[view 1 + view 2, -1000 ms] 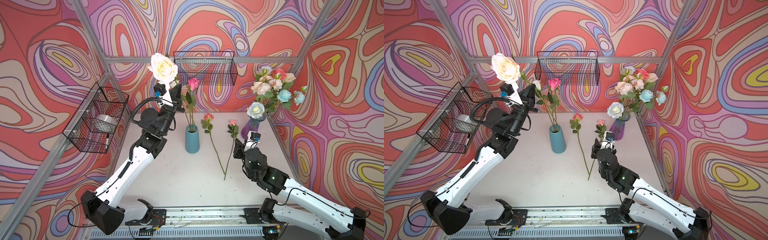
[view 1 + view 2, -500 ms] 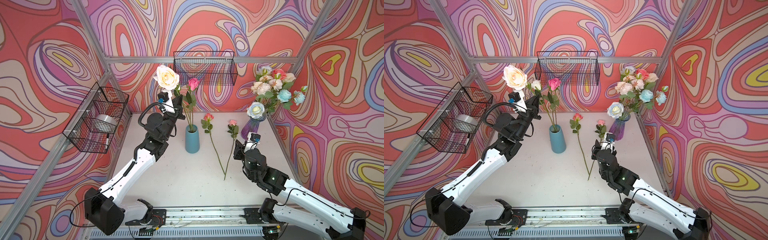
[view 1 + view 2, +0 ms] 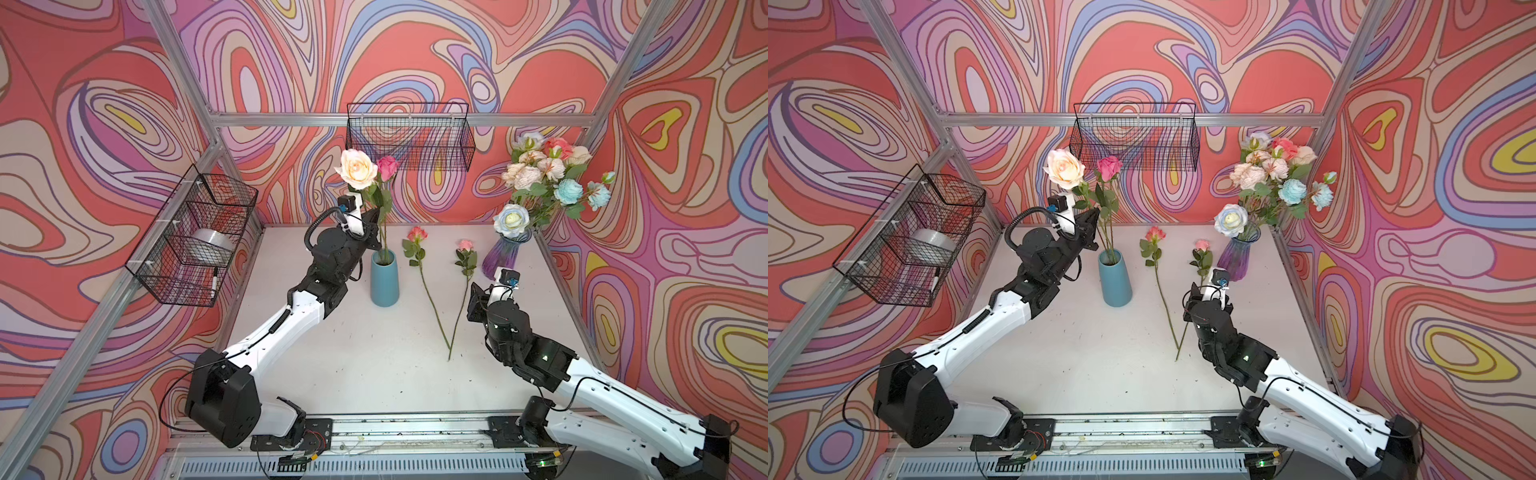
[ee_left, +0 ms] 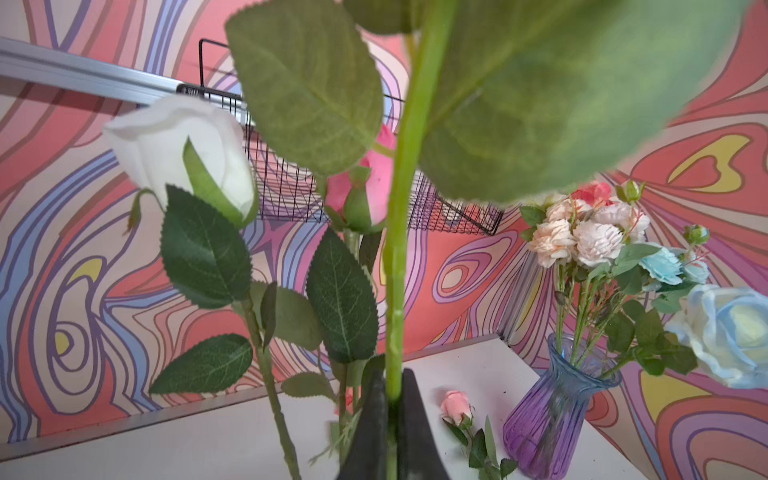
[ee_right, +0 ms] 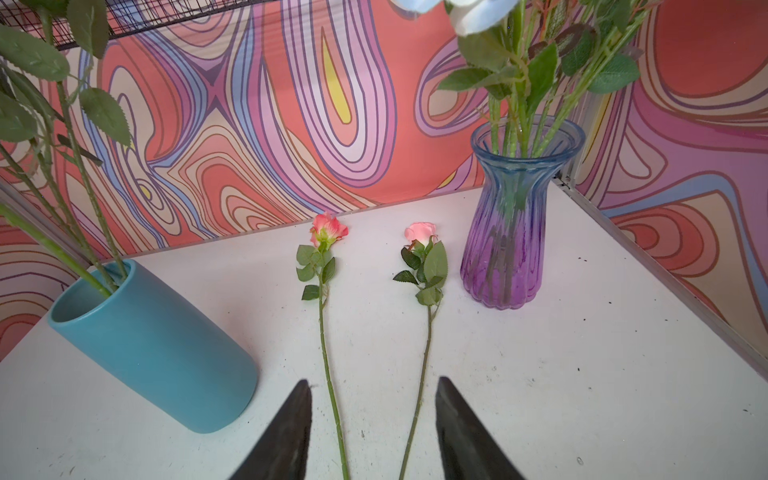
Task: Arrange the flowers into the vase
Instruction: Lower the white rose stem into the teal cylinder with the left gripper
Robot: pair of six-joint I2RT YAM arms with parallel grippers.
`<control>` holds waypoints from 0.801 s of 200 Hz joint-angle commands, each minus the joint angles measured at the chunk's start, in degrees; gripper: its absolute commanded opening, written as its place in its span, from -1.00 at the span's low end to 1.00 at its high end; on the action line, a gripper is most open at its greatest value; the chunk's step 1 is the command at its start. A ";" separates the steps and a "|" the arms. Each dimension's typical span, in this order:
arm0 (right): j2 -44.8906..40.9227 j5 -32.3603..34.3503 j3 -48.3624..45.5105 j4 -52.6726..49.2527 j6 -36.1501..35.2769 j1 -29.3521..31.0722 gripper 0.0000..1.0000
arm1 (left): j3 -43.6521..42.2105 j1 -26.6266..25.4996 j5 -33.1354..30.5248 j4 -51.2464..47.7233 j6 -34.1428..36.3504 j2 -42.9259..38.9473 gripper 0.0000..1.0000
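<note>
My left gripper lowers toward the blue vase's opening (image 3: 384, 257) next and releases the cream rose's green stem there. The stem's lower end already reaches inside the vase's rim.
My left gripper (image 3: 371, 221) (image 4: 392, 397) is shut on the green stem (image 4: 400, 249) of a large cream rose (image 3: 356, 168) (image 3: 1064, 168), holding it upright just left of the blue vase (image 3: 384, 281) (image 5: 153, 340). That vase holds a pink rose (image 3: 387, 166) and a white rose (image 4: 183, 153). The held stem's lower end seems to reach the vase mouth. A coral rose (image 3: 417, 234) (image 5: 328, 228) and a pink rose (image 3: 465, 245) (image 5: 420, 232) lie on the table. My right gripper (image 3: 473, 305) (image 5: 374, 382) hangs open over their stems.
A purple glass vase (image 3: 505, 254) (image 5: 515, 232) full of flowers (image 3: 544, 174) stands at the back right corner. A wire basket (image 3: 409, 135) hangs on the back wall. Another basket (image 3: 195, 237) on the left wall holds a tape roll.
My left arm has swung right and down with the cream rose, bringing it beside the pink rose over the blue vase. The right arm has stayed still.
</note>
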 commanded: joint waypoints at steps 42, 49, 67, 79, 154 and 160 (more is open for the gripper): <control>1.58 0.85 -0.83 0.52 -0.16 0.17 -0.01 | -5.85 0.50 -2.54 0.82 0.75 -1.83 -0.85; 1.67 0.84 -0.74 0.46 -0.27 0.24 -0.01 | -6.08 0.48 -2.50 0.09 0.98 -1.90 -0.79; 1.60 0.84 -0.73 0.34 -0.36 0.20 -0.01 | -6.10 0.59 -2.24 -1.92 1.50 -2.14 -0.63; 1.48 0.77 -0.96 0.34 -0.08 0.24 -0.01 | -6.36 0.76 -2.24 -2.62 1.44 -2.34 -0.57; 0.14 1.04 -1.18 -0.63 -0.03 0.23 -0.01 | -7.13 1.37 -0.39 -6.91 -0.80 -4.33 -0.20; 0.11 1.03 -1.25 -0.54 -0.03 0.23 -0.01 | -7.23 1.36 -0.52 -7.37 -0.98 -4.69 -0.16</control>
